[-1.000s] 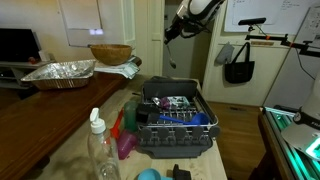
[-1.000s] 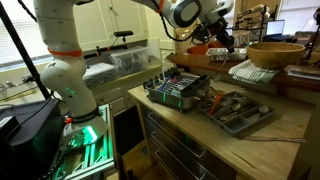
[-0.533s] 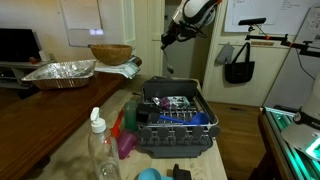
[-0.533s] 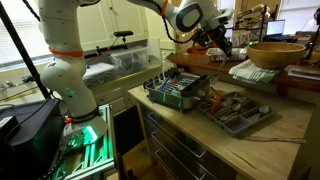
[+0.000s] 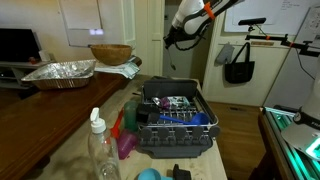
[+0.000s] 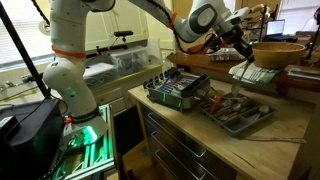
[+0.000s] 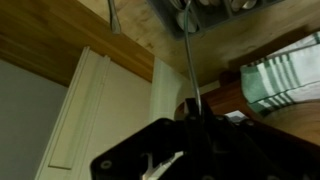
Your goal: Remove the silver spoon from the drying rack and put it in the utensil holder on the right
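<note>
The spoon (image 7: 186, 60) is still hanging above the sections of the utensil holder (image 7: 180, 19). I should lower my gripper next, tilting it downward over them, to let go of the spoon's thin handle.
The dark grey drying rack (image 5: 176, 128) stands on the wooden counter and also shows in an exterior view (image 6: 178, 88). Next to it lies the grey utensil holder (image 6: 238, 113), a flat tray with several utensils; its edge shows at the top of the wrist view (image 7: 205, 8). My gripper (image 6: 241, 48) hangs high above the counter, over the far side of the holder, and shows near the top of an exterior view (image 5: 179, 38). In the wrist view the gripper (image 7: 193, 115) is shut on the thin handle of the silver spoon (image 7: 186, 60), which points towards the holder.
A wooden bowl (image 6: 275, 52) and a striped towel (image 6: 250, 72) sit behind the holder. A crumpled foil tray (image 5: 60, 72) and the bowl (image 5: 110, 53) are on the back table. A clear bottle (image 5: 100, 150) stands at the counter's near end. A black bag (image 5: 238, 65) hangs nearby.
My gripper has moved a short way sideways and slightly down, carrying the spoon. The rack and the holder have not moved.
</note>
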`<state>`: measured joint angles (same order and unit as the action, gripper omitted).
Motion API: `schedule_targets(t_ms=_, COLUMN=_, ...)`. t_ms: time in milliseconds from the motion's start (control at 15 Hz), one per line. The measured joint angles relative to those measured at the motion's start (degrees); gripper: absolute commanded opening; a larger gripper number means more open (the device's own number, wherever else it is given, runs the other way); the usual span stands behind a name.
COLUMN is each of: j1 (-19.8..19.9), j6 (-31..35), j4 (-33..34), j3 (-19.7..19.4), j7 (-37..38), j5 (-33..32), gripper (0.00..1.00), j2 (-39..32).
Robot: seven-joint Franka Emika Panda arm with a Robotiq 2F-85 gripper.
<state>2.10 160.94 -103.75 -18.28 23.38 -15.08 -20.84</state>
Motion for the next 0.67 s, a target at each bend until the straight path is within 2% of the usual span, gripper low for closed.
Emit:
schedule_targets(t_ms=267, j1=-3.64, j6=-1.13, j4=5.15, j3=-5.56, j7=9.03, j5=-4.02, gripper=0.01, j2=-6.75)
schedule_targets(t_ms=667, j1=-3.97, j6=-12.58, j4=12.56, j3=-4.16, j7=11.06, j5=-1.34, gripper=0.01, j2=-13.80)
